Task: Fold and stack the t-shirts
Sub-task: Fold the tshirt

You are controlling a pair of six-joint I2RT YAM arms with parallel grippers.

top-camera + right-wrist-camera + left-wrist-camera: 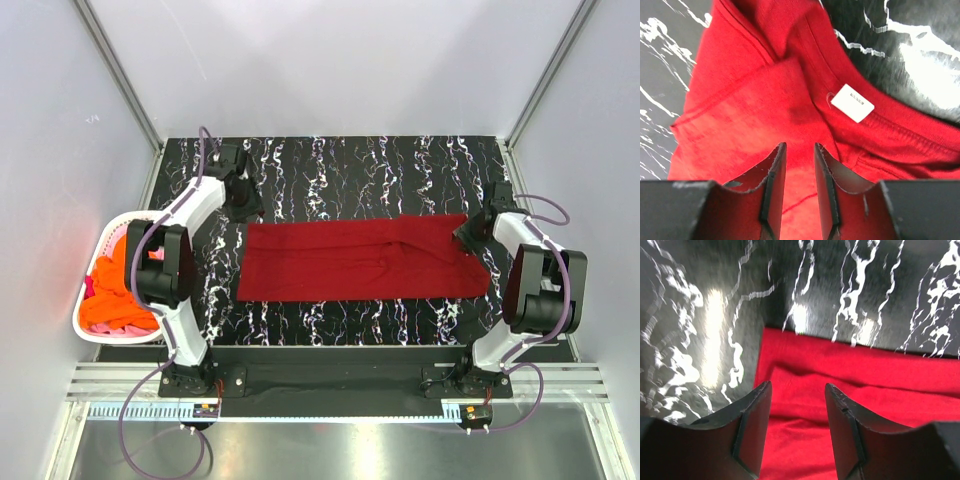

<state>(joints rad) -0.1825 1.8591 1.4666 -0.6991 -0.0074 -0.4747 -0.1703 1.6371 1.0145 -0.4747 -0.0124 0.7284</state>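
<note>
Next, my left gripper turns its fingers across the raised fold by the t-shirt's far corner (259, 235) (786, 376) and lowers them, as that fold below runs from finger to finger.
A dark red t-shirt (360, 258) lies folded into a long band across the black marbled table (350, 170). My left gripper (243, 207) hovers at the band's far left corner. In the left wrist view it (797, 387) is open, its jaws wide apart over the red cloth (865, 375) with nothing between them. My right gripper (470, 236) is over the shirt's right end. There the jaws (800, 146) stand a narrow gap apart above the cloth (740, 110), pinching nothing. The collar's white label (852, 102) shows just ahead.
A white plastic basket (108, 232) stands off the table's left edge, holding a bright orange shirt (115, 300) and a bit of pink cloth (153, 256). Grey walls close in the table on both sides. The arm bases sit along the near edge.
</note>
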